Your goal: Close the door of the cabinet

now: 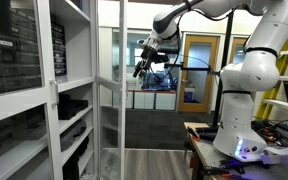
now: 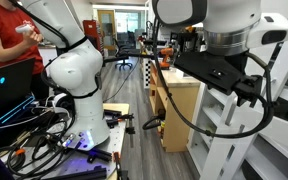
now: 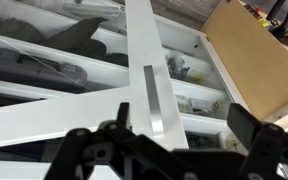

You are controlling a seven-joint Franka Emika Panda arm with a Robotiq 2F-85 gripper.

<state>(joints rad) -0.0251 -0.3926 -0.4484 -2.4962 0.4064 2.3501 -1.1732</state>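
The silver handle (image 3: 152, 100) is outward of the robot's gripper, between its open fingers in the wrist view, so the gripper needs to move outward next and close on it.
The white cabinet (image 1: 44, 90) with several shelves stands at the left in an exterior view. Its glass door (image 1: 121, 100) with a white frame stands open, swung out towards the room. My gripper (image 1: 142, 64) hangs in the air beside the door's upper part, apart from it. In the wrist view the door's frame and its silver handle (image 3: 152, 100) lie between my open, empty fingers (image 3: 164, 140), with cluttered shelves behind the glass. In an exterior view my gripper (image 2: 234, 82) is close to the camera, over the cabinet (image 2: 224, 135).
My white base (image 1: 242, 110) sits on a workbench with tools (image 1: 199, 135). A wooden cupboard (image 2: 179, 105) stands next to the white cabinet and also shows in the wrist view (image 3: 254, 50). A person in red (image 2: 4, 40) stands behind. Cables lie on the workbench (image 2: 24, 130).
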